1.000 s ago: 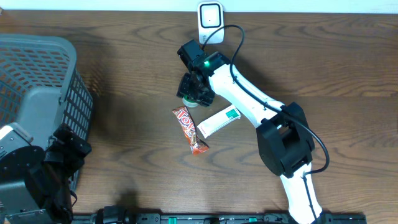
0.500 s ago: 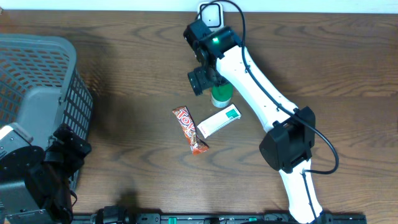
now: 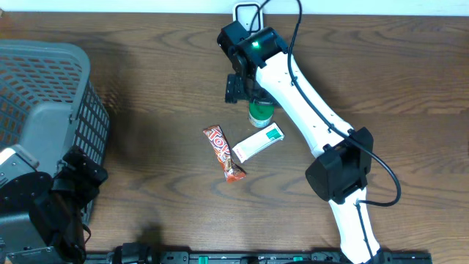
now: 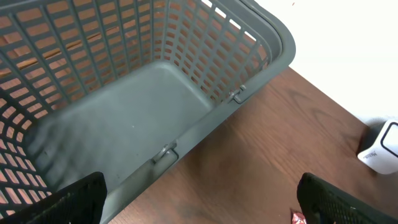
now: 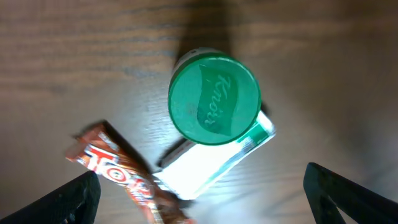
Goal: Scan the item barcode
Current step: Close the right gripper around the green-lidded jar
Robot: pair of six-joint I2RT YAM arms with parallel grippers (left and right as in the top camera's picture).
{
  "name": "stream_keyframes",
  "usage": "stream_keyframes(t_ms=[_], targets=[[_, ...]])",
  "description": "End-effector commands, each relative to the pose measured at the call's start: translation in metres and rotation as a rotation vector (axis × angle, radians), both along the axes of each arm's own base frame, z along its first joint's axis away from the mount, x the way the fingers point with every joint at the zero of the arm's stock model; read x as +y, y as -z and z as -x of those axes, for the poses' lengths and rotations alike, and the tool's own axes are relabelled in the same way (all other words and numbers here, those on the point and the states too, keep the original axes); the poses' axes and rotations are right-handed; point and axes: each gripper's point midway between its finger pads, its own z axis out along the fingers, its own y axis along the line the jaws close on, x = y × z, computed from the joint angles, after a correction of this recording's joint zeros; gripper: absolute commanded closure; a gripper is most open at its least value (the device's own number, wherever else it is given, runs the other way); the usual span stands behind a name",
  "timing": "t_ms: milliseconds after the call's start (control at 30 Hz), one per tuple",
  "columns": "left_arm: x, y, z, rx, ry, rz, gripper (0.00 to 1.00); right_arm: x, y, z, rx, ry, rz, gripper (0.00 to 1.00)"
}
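The robot's right gripper is open and will turn and come down over the green lid [image 3: 260,114] [image 5: 214,99], with its fingers on both sides of the lid, because the jar stands upright with its top uncovered.
A jar with a green lid [image 3: 260,114] [image 5: 214,99] stands upright on the wooden table, free of any grip. My right gripper [image 3: 236,86] [image 5: 202,196] hangs just above it, jaws open and empty. Beside the jar lie a white-and-green box [image 3: 258,143] [image 5: 211,162] and a red candy bar [image 3: 223,152] [image 5: 118,168]. The white scanner [image 3: 248,10] [image 4: 379,149] stands at the table's far edge, partly behind the right arm. My left gripper [image 3: 73,176] [image 4: 202,205] rests open at the front left, next to the basket. No barcode shows.
A large grey plastic basket [image 3: 44,88] [image 4: 273,37] fills the left side, with nothing visible inside it. The right arm's base [image 3: 319,258] sits at the front right, and its cable loops beside it.
The right gripper carried the jar to the right, set it upright, opened and drew back from it toward the scanner. The left arm has not moved.
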Motion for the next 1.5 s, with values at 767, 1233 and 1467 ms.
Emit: stream_keyframes(t_ms=[767, 1233, 1467], targets=[[0.003, -0.001, 0.002, 0.000, -0.013, -0.012, 0.02, -0.002, 0.088, -0.017, 0.071, 1.075, -0.055, 0.02], [0.003, -0.001, 0.002, 0.001, -0.013, -0.012, 0.02, -0.014, 0.099, -0.014, 0.080, 0.893, 0.028, 0.36], [0.003, -0.001, 0.002, 0.003, -0.013, -0.011, 0.02, -0.021, 0.098, -0.008, 0.122, 0.640, 0.075, 0.51]])
